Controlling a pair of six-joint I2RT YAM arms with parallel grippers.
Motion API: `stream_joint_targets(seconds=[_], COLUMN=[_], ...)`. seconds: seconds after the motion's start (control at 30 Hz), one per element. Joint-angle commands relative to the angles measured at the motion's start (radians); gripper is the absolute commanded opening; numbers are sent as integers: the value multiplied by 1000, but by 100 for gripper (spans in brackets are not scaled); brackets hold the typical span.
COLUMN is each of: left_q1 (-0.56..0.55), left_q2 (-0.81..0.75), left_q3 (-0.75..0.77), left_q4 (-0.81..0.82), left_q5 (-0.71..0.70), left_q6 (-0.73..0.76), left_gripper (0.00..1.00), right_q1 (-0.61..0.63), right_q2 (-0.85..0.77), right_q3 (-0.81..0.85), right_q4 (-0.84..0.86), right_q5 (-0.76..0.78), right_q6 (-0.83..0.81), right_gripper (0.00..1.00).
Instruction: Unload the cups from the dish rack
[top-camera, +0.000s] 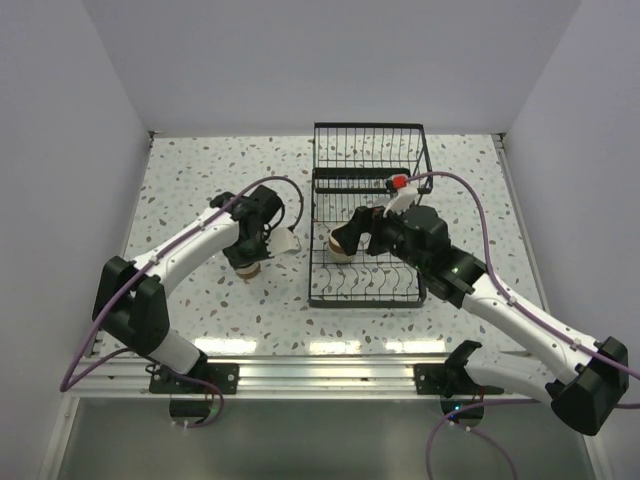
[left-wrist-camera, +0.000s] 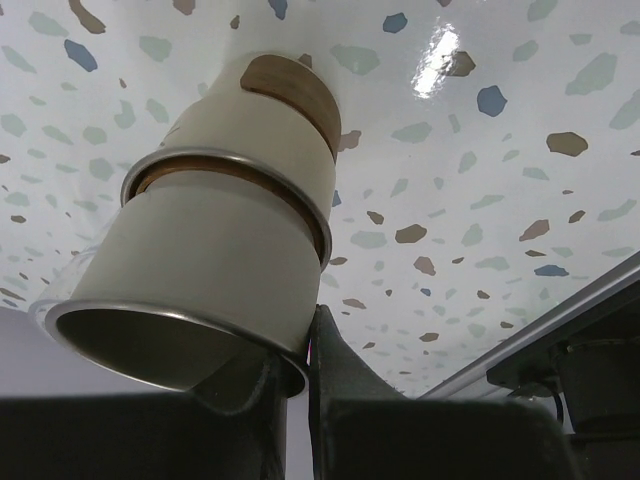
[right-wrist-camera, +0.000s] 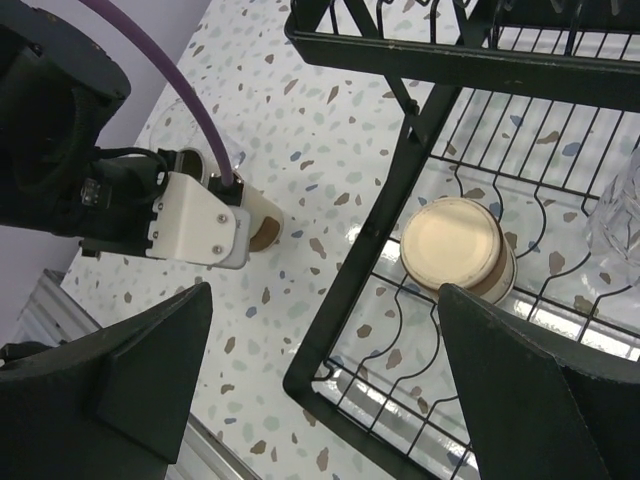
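Note:
The cream cup stands upside down in the rack, so I will tip my right gripper down and lower its open fingers around the cup's upturned base (top-camera: 338, 246) (right-wrist-camera: 450, 243).
My left gripper (left-wrist-camera: 300, 345) is shut on the rim of a cream cup (left-wrist-camera: 200, 270), one finger inside and one outside. This cup is nested with a second cream cup (left-wrist-camera: 270, 120) whose far end meets the speckled table. In the top view the left gripper (top-camera: 248, 250) and these cups (top-camera: 247, 266) are left of the black wire dish rack (top-camera: 320, 250), with a clear cup (top-camera: 289, 241) beside them. My right gripper (right-wrist-camera: 330, 400) is open and empty above the rack's near left corner (right-wrist-camera: 330, 330). A cream cup (right-wrist-camera: 455, 250) sits upside down in the rack. A clear cup (right-wrist-camera: 620, 210) shows at the right edge.
The rack's taller basket section (top-camera: 366, 150) is at the far end. White walls close in the table on three sides. A metal rail (top-camera: 320, 375) runs along the near edge. The left gripper's body (right-wrist-camera: 190, 225) lies just left of the rack.

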Motion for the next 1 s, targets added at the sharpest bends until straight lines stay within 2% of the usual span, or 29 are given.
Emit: stream_joint_targets(seconds=[0.0,0.07,0.1,0.2,0.3,0.43,0.5,0.6,0.73,0.97], left_q1=[-12,-13,-12,-12,-12,-13,-7,43,125,126], left_q2=[21,23,18,-12,-43,-124,-172,-271,-328,-371], left_q3=[20,39,50,116,200,288,282,219,153,86], left_q4=[-7,-11,-17,-27,-36,-17,39,174,259,291], left_q5=[-14,-12,-5,9,17,76,131,191,221,284], left_q6=[19,14,11,3,-29,-84,-140,-223,-300,-320], left_gripper=[4,22,40,60,71,78,82,88,88,89], right_q1=[0,0,2,3,8,64,86,115,126,132], right_q2=[-24,-24,-23,-11,39,136,168,228,306,429], right_q3=[-4,2,3,5,17,57,63,63,63,97], right_q4=[-5,-33,-44,-59,-64,-84,-78,-13,91,126], right_q5=[33,48,75,120,154,270,356,405,438,507], right_q6=[-12,-19,-24,-39,-61,-101,-110,-125,-171,-197], right_gripper=[98,98,98,98,98,98,98,98,98,98])
